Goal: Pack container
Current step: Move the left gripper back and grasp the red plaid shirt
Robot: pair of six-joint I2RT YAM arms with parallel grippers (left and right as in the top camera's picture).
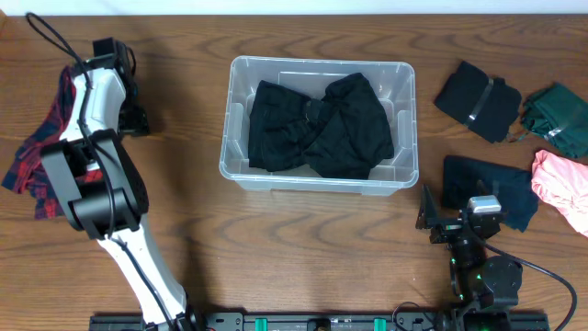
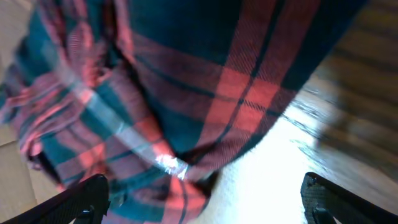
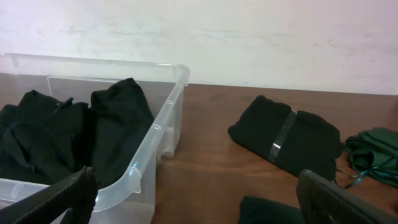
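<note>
My left gripper will move down and to the left in the overhead view, onto the plaid garment's edge (image 2: 200,169), and close, because that edge is not yet between my open fingers.
The clear plastic container (image 1: 315,180) stands in the middle of the table with black garments (image 1: 317,124) piled in it. It also shows in the right wrist view (image 3: 158,134). My left arm (image 1: 96,101) reaches over a red and dark plaid garment (image 1: 37,161) at the far left; its fingers are hidden in the overhead view. In the left wrist view my left gripper (image 2: 202,208) is open, with the plaid garment (image 2: 186,93) close in front of it. My right gripper (image 3: 199,208) is open and empty, raised above the table's front right (image 1: 441,221).
To the right of the container lie a folded black garment with a grey stripe (image 1: 478,101), a dark green one (image 1: 560,115), a pink one (image 1: 562,188) and a dark navy one (image 1: 491,188). The black striped garment also shows in the right wrist view (image 3: 286,140).
</note>
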